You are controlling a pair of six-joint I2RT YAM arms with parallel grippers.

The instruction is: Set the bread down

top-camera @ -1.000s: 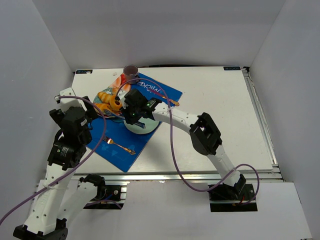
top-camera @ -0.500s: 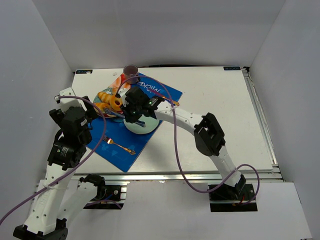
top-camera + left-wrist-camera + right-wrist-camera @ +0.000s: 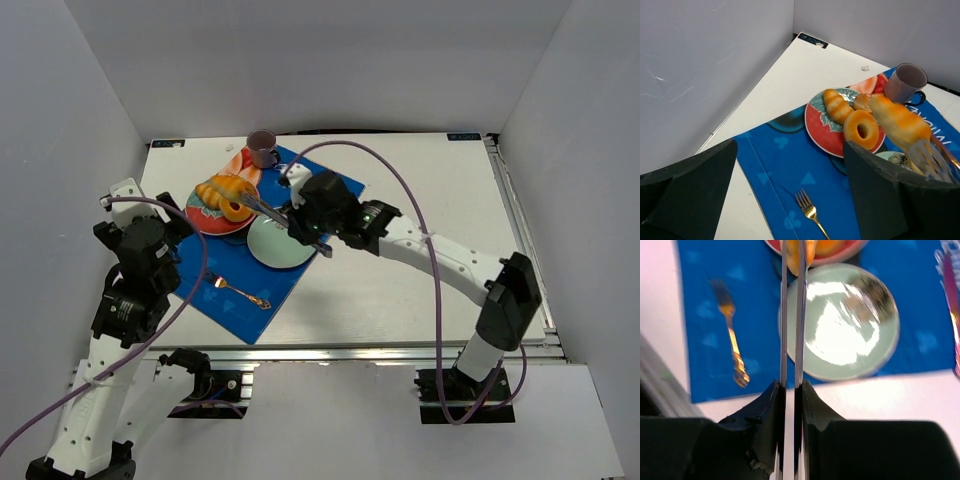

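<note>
My right gripper will next draw back and go down to release the bread onto the pale green small plate, because that plate is below the gripper.
The bread is a golden ridged pastry gripped at one end by metal tongs. It hangs over the inner edge of the red plate, by the yellow doughnut. My right gripper is shut on the tongs' handles; their tips pinch the bread. In the top view the bread is over the red plate. A similar pastry lies on that plate. My left gripper is open and empty above the blue mat.
A pale green small plate sits on the mat beside the red plate, below the tongs. A gold fork lies on the mat's near part. A purple cup stands at the back. White walls close in left, back and right.
My right arm has swung out to the right and pulled its gripper back off the green plate, with the tongs still reaching toward the red plate. My left arm has dropped back slightly.
</note>
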